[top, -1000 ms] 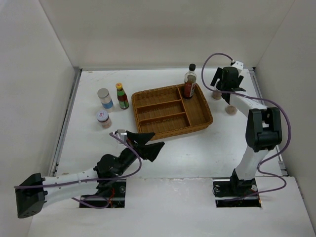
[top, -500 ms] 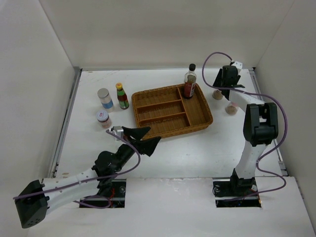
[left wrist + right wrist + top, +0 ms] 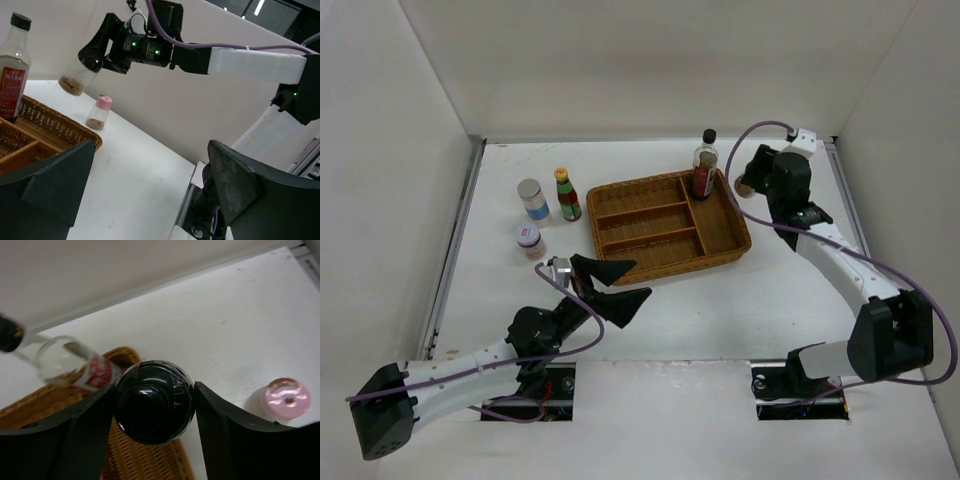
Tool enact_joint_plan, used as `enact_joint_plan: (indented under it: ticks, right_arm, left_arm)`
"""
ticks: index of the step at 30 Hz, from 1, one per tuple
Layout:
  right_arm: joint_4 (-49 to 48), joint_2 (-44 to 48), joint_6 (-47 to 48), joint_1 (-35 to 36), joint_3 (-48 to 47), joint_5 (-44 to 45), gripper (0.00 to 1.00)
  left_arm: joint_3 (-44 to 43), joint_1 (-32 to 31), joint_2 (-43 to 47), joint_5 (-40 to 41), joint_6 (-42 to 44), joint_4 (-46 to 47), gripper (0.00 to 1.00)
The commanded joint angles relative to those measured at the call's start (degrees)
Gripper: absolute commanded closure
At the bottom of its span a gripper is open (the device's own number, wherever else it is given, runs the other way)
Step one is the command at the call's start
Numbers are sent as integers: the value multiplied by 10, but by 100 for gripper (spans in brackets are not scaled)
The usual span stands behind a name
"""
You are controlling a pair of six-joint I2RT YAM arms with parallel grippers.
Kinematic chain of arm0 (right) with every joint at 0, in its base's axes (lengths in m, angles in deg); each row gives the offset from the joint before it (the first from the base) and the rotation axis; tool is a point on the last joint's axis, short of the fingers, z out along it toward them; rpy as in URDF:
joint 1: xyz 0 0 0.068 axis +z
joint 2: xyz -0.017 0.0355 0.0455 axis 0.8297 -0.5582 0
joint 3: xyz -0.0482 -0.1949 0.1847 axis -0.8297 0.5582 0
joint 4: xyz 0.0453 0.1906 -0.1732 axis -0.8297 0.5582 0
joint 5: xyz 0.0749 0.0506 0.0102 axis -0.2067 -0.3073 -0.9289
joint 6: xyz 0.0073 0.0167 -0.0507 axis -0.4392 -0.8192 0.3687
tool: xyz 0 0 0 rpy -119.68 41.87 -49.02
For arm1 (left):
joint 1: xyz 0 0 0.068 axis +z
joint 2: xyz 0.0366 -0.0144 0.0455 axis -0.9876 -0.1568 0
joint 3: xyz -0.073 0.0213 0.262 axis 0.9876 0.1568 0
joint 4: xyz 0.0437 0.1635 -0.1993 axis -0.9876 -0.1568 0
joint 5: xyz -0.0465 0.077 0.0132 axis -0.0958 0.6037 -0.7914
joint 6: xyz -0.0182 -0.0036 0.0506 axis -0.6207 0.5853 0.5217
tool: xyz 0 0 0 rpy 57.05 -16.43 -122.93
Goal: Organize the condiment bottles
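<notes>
The shaker in my right gripper will next go left in the top view and down onto the bare wicker beside the tall bottle, because that part of the tray has room.
My right gripper [image 3: 154,405] is shut on the black cap of the brown shaker [image 3: 74,80] and holds it in the air, just off the right edge of the wicker tray [image 3: 620,228]; the top view shows the gripper [image 3: 752,172] there too. The tall clear black-capped bottle [image 3: 704,166] stands in the tray's right compartment. The pink-capped shaker [image 3: 283,396] stands on the table right of the tray. The green bottle [image 3: 566,195], the silver-lidded jar [image 3: 531,199] and the white-lidded jar [image 3: 528,240] stand left of the tray. My left gripper [image 3: 618,283] is open and empty near the tray's front left corner.
The tray's three left compartments hold nothing. White walls close in the table on the left, back and right. The right arm [image 3: 830,250] stretches over the table right of the tray.
My right gripper has closed on the brown shaker, lifted it off the table and shifted slightly left toward the tray. The right arm has swung out. My left gripper has barely moved.
</notes>
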Motion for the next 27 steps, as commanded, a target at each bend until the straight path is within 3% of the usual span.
enact_joint_plan:
  ticks: [1, 6, 15, 18, 21, 27]
  right_arm:
    - [-45, 15, -16, 45, 40, 0, 51]
    - [-86, -12, -21, 93, 48, -7, 51]
    - [-129, -129, -13, 108, -4, -16, 46]
    - [-130, -146, -4, 114, -8, -9, 39]
    - [-127, -140, 10, 119, -7, -1, 19]
    - [-125, -3, 5, 97, 74, 25, 8]
  left_arm:
    - [-4, -3, -16, -19, 6, 49, 0]
    - [14, 18, -37, -6, 6, 55, 0]
    - [22, 40, -60, 7, 6, 56, 0]
    - [22, 41, -66, 7, 6, 56, 0]
    - [20, 41, -73, 7, 6, 56, 0]
    - [20, 41, -74, 6, 6, 56, 0]
